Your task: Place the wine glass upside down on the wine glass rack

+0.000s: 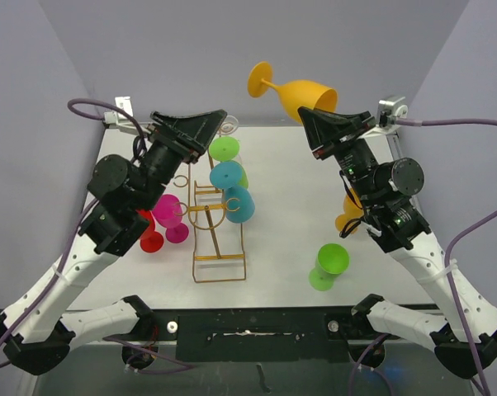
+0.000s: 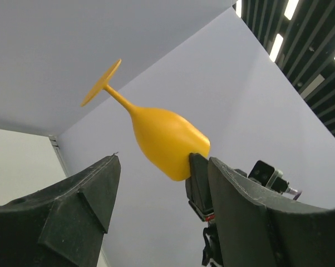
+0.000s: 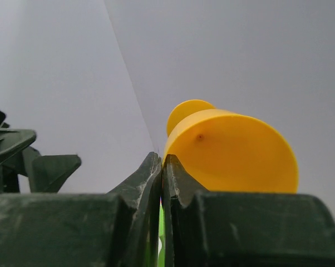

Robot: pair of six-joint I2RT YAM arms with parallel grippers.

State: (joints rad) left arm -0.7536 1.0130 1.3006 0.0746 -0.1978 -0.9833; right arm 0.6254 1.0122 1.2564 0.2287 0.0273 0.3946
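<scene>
I need to move my left gripper outward and to the right in the top view onto the orange glass's stem (image 1: 271, 84) (image 2: 118, 97) next, because my right gripper covers only the glass's rim.
My right gripper (image 1: 313, 117) is shut on the rim of an orange wine glass (image 1: 302, 95) and holds it high in the air, lying sideways with its foot (image 1: 260, 79) pointing left. In the right wrist view the glass (image 3: 234, 153) sits just right of the closed fingertips (image 3: 162, 161). The gold wire wine glass rack (image 1: 220, 247) stands mid-table with green, teal and blue glasses (image 1: 232, 191) hanging on it. My left gripper (image 1: 218, 124) is open and empty, raised above the rack's top. Its wrist view shows the orange glass (image 2: 162, 136) beyond its fingers.
A pink glass (image 1: 171, 216) and a red glass (image 1: 149, 235) stand left of the rack, under my left arm. A green glass (image 1: 328, 266) stands at the front right. Another orange glass (image 1: 348, 219) is partly hidden behind my right arm.
</scene>
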